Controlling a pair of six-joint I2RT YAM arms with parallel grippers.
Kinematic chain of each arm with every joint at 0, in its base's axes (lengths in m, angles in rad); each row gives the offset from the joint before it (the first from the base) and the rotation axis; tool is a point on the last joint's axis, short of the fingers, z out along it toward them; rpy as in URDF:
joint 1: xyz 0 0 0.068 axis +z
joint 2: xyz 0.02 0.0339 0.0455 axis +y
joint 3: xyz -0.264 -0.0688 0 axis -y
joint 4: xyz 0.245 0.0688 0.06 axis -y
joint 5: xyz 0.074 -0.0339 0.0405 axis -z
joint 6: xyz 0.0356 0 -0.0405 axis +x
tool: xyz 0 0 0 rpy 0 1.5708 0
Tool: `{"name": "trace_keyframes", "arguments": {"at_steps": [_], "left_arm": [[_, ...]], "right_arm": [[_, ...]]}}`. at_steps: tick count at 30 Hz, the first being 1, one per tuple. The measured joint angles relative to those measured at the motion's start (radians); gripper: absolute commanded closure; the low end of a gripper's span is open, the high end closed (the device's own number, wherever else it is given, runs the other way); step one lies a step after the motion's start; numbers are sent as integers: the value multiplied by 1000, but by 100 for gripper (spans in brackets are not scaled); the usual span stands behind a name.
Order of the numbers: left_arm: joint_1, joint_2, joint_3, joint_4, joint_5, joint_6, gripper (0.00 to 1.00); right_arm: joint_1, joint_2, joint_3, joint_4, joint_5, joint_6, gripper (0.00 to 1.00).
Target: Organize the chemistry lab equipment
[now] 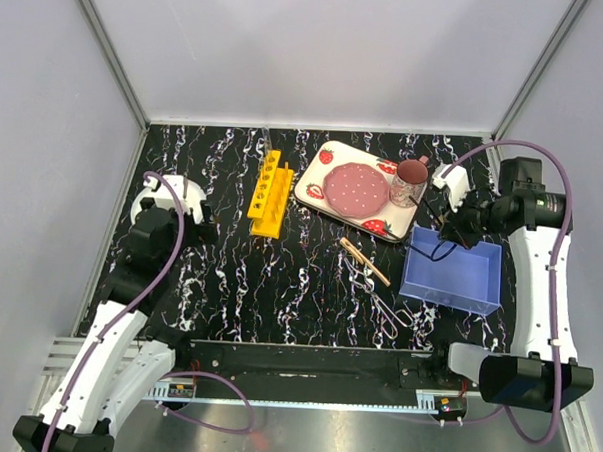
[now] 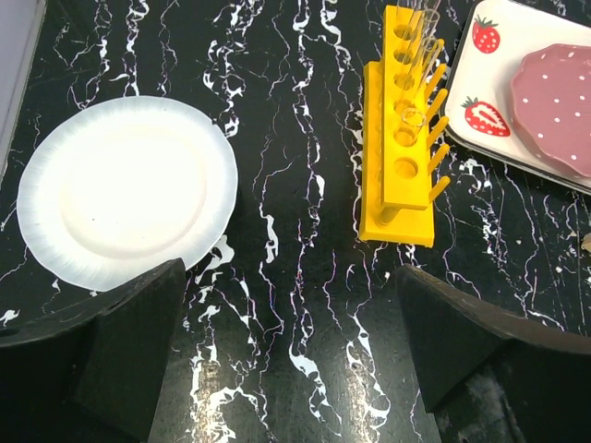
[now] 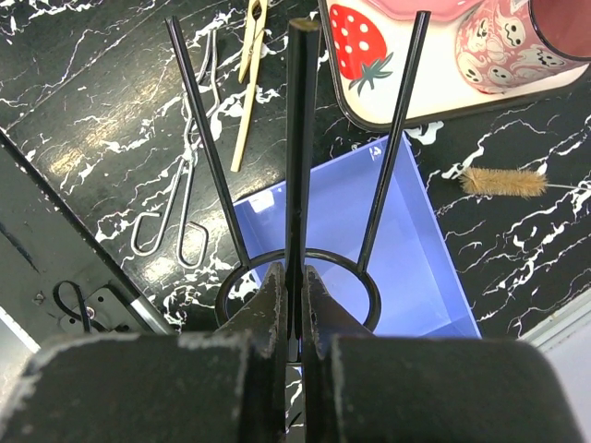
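Observation:
My right gripper will go down and back into the blue bin, toward the right in the top view, since the wire stand's legs reach past the blue bin's edge.
My right gripper (image 3: 295,277) is shut on the middle leg of a black wire stand, three thin black rods (image 3: 392,157) joined by a ring (image 3: 366,282). It hangs over the blue bin (image 3: 406,258); from above the gripper (image 1: 452,229) is at the middle of the bin's far edge. A tan wooden clamp (image 1: 363,259) and silvery forceps (image 1: 386,308) lie left of the bin (image 1: 454,276). The yellow rack (image 2: 397,185) holds a clear glass tube (image 2: 413,115). My left gripper (image 2: 291,277) is open and empty above the table, between a white plate (image 2: 125,189) and the rack (image 1: 270,193).
The strawberry-print tray (image 1: 313,191) with a pink dotted plate stands at the back, and a pink cup (image 1: 410,183) is on its right end. A small bristle brush (image 3: 503,181) lies beside the bin. The white paper plate (image 1: 168,195) lies at the far left.

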Motion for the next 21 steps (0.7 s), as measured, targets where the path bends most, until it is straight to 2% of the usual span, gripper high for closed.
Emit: {"name": "trace_keyframes", "arguments": {"at_steps": [12, 21], "left_arm": [[0, -39, -8, 0, 12, -1, 1], [0, -40, -9, 0, 19, -5, 1]], "right_arm": [[-78, -5, -63, -3, 61, -52, 100], [-257, 62, -207, -5, 142, -220, 98]]}}
